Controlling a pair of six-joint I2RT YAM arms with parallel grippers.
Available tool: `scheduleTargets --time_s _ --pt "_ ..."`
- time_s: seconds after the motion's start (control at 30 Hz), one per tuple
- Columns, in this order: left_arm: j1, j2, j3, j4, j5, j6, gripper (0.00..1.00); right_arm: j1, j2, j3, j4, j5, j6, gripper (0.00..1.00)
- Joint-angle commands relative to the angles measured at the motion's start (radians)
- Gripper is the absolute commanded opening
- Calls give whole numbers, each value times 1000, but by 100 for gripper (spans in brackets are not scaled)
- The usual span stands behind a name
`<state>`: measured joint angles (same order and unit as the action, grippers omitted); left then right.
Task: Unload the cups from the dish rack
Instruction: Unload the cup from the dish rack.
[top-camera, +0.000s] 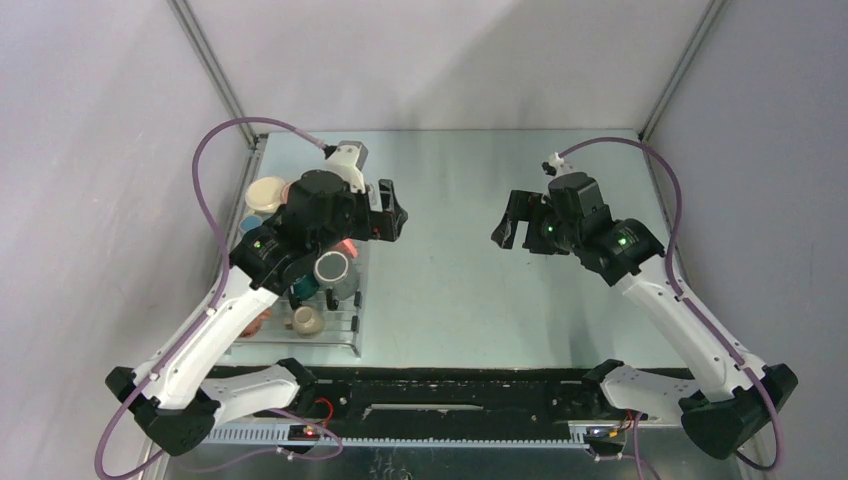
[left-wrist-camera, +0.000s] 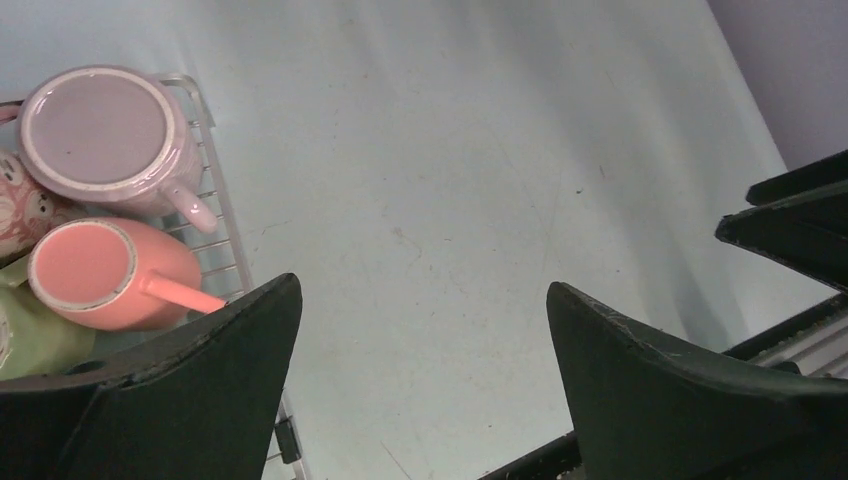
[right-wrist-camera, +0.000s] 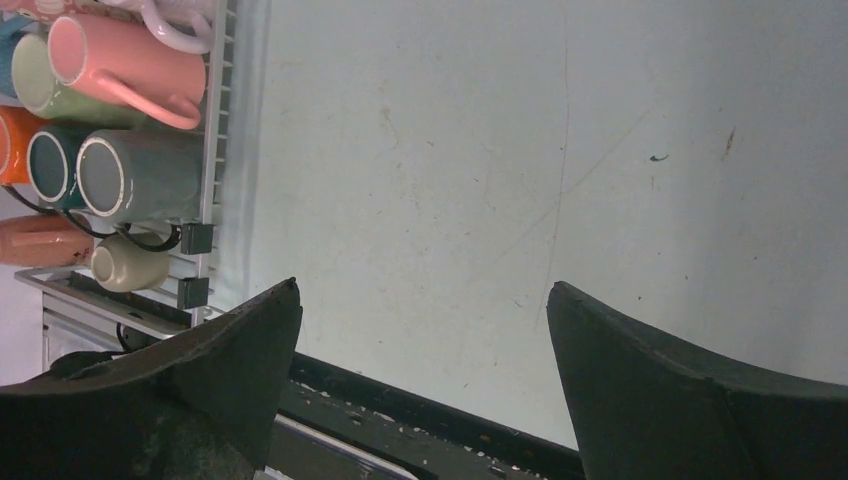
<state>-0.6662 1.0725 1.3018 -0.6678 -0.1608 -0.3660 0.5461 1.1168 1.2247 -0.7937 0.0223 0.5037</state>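
Observation:
I will move my left gripper back, down and to the left in the top view, onto the grey cup's dark handle (top-camera: 331, 299), because it sticks out toward the near bar of the dish rack.
The dish rack (top-camera: 352, 345) lies at the table's left edge and holds several cups: a cream one (top-camera: 268, 193), a grey one (top-camera: 331, 268) and a small cream one (top-camera: 306, 320). My left gripper (top-camera: 393, 215) hovers open just right of the rack's far end, over bare table. Its wrist view shows a pale pink cup (left-wrist-camera: 105, 135) and a salmon cup (left-wrist-camera: 105, 272) on the rack wires (left-wrist-camera: 222, 215), left of the left gripper (left-wrist-camera: 423, 300). My right gripper (top-camera: 510, 228) is open over mid-table. In its wrist view, the right gripper (right-wrist-camera: 423, 295) holds nothing, with a pink cup (right-wrist-camera: 120, 62) and a grey cup (right-wrist-camera: 135, 172) far left.
My left arm crosses above the middle of the rack and hides some cups. A black rail (top-camera: 450, 385) runs along the near table edge between the arm bases. Grey walls enclose the table on three sides.

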Motion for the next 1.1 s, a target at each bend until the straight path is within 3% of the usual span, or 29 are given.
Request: scheduleTargets --time_s 0.0,0.5,1.07 --pt "3 -30 12 -46 -64 2 100 9 -26 -11 16 28 -11 100" --pt "6 -175 -179 -235 -340 -200 100 24 -25 -88 74 1 -18 100" --pt "30 -327 -545 -198 -397 -475 98 81 -6 -140 122 -1 -7 100"
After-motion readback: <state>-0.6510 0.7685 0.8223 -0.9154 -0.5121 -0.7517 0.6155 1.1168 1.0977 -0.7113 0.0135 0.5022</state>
